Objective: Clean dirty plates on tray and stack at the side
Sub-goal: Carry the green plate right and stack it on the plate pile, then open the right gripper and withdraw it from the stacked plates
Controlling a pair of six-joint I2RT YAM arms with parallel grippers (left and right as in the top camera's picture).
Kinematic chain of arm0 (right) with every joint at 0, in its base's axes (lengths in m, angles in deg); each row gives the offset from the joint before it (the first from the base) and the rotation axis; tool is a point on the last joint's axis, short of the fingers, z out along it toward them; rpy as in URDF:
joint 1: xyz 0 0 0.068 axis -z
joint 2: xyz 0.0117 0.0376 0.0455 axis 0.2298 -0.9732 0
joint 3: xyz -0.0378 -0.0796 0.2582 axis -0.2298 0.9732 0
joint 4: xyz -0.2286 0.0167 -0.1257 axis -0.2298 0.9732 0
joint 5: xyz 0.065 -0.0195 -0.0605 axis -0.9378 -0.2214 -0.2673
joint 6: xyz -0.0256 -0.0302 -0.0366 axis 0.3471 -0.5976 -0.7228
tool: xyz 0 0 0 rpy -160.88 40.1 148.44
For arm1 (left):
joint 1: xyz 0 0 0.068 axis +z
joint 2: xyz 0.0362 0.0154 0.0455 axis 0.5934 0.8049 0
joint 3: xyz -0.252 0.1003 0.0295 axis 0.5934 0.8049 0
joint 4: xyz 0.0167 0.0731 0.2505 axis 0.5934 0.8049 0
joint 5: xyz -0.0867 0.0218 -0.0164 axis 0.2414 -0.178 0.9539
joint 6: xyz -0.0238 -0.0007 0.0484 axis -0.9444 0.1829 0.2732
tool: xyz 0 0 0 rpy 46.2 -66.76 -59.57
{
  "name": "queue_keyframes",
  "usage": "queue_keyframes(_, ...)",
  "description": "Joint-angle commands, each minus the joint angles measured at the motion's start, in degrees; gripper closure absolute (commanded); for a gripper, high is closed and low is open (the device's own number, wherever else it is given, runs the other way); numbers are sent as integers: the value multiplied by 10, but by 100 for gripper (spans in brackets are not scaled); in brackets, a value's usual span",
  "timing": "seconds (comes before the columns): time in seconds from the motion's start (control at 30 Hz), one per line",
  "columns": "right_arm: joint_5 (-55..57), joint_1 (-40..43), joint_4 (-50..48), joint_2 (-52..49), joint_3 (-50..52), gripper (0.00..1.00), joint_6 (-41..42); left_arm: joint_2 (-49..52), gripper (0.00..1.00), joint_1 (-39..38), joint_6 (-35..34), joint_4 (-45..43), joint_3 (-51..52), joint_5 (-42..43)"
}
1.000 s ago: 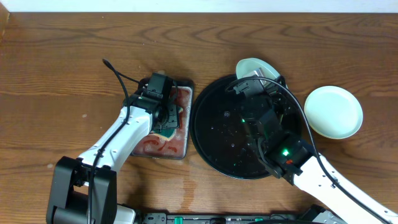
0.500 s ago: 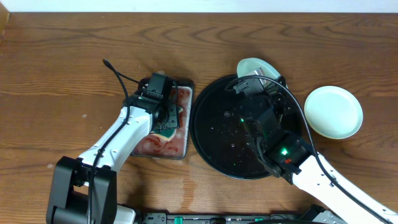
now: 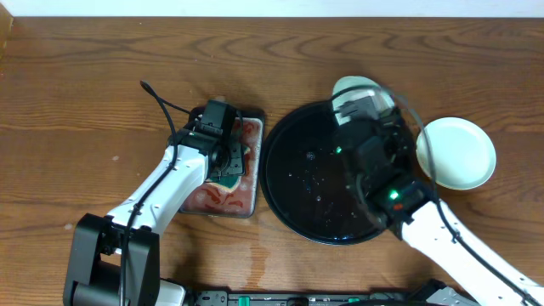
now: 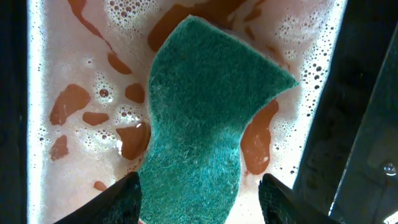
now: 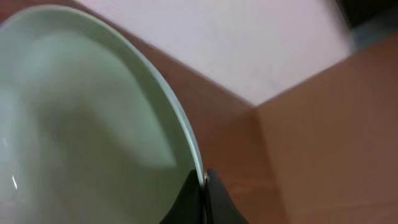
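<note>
My right gripper will bring the mint-green plate point(image 3: 355, 87) across and down onto the second pale plate point(image 3: 456, 153), because that plate is below the gripper, to its right in the overhead view.
My right gripper point(image 5: 203, 186) is shut on the rim of a pale mint-green plate point(image 5: 81, 124) and holds it tilted above the far right edge of the black tray point(image 3: 297, 183); in the overhead view this plate point(image 3: 355, 87) shows behind the arm. A second pale plate point(image 3: 459, 153) lies on the table right of the tray. The third plate is out of view. My left gripper point(image 4: 199, 199) is open over a green scouring sponge point(image 4: 205, 118) that lies in foamy red liquid.
The small rectangular metal tray point(image 3: 246, 183) with red liquid sits left of the black tray, under my left arm. The black tray's surface carries water droplets. A pale wall point(image 5: 249, 37) runs along the table's far edge.
My right arm has moved to the right with the mint-green plate, toward the plate on the table. The left arm has not moved.
</note>
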Motion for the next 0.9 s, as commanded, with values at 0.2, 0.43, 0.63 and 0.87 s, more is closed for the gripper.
queue_keyframes(0.2,-426,280,102,-50,0,99,425,0,39,1,-3,2,10,-5)
queue_keyframes(0.43,-699,522,142,-69,0,99,479,0,38,1,-3,2,10,-5)
queue_keyframes(0.63,-698,640,184,-69,2,99,479,0,39,1,-3,2,10,-5)
queue_keyframes(0.87,-680,718,186,-72,2,99,497,0,38,1,-3,2,10,-5)
